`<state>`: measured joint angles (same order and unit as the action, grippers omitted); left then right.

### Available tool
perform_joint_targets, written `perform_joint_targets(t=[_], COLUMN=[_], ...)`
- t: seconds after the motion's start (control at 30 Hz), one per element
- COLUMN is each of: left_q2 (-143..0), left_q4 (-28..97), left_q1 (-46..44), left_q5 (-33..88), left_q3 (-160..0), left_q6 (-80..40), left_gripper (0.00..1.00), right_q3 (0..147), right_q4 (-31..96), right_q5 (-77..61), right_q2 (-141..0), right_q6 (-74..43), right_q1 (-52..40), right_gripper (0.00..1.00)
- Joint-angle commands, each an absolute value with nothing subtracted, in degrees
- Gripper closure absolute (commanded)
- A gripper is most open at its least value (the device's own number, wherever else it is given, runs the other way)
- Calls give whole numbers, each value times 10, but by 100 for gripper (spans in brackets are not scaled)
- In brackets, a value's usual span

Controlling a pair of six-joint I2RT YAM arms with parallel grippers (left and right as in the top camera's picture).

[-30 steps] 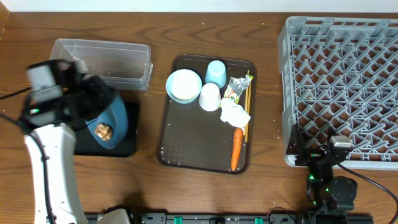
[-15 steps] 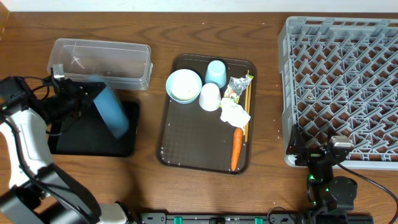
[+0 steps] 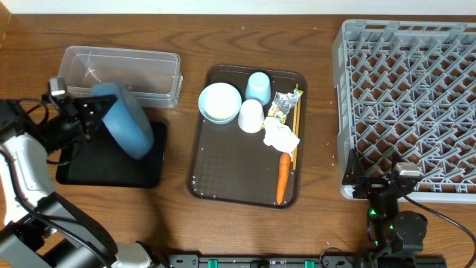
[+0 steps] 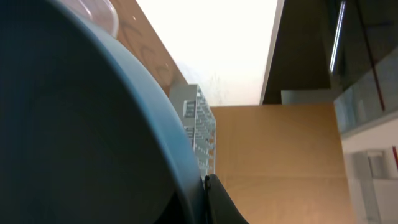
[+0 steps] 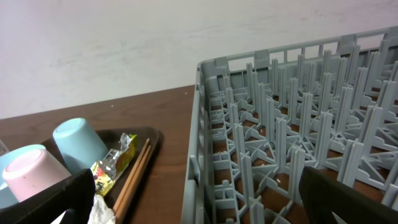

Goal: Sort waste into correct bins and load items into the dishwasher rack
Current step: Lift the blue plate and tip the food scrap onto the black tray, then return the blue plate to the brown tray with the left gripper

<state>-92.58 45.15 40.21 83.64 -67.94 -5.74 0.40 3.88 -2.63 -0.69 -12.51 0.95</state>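
Note:
My left gripper swings across next, lowers the dish flat and releases it, as the serving tray's bare part lies to the gripper's right in the overhead view.
My left gripper is shut on the rim of the large round blue dish. It holds the dish tipped on edge above the black tray, close to the clear tub. The dish fills the left part of the left wrist view. The brown food lump and the rice grains are hidden. On the brown serving tray are the white bowl, light-blue cup, white cup, wrapper, napkin, chopsticks and carrot. My right gripper is open and empty at the grey rack's front left corner.
The right wrist view shows the rack's wall, the light-blue cup, the white cup, the wrapper and the chopsticks. Bare wood lies between the serving tray and the rack.
The left arm swung left and tipped the blue dish from face up onto its edge over the black tray. The brown lump seen in the dish no longer shows. The right arm has not moved.

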Motion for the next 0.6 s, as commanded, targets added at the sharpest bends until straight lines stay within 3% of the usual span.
perform_joint_targets(t=[0.0, 0.3, 0.47, 0.57], left_q2=[-921, -871, -755, -678], left_q4=[473, 531, 531, 534], left_q1=[426, 443, 423, 396], left_q5=[819, 754, 748, 680], left_q3=[-677, -677, -683, -683], left_q6=[-48, -47, -53, -90], left_gripper=[94, 94, 94, 94], right_q3=[3, 3, 3, 3], right_q4=[41, 41, 41, 41], right_q5=[-28, -28, -28, -28], right_q2=[-3, -3, -3, -3], right_q6=[-119, -119, -119, -119], right_q1=[18, 19, 18, 18], right_gripper=[1, 1, 1, 1])
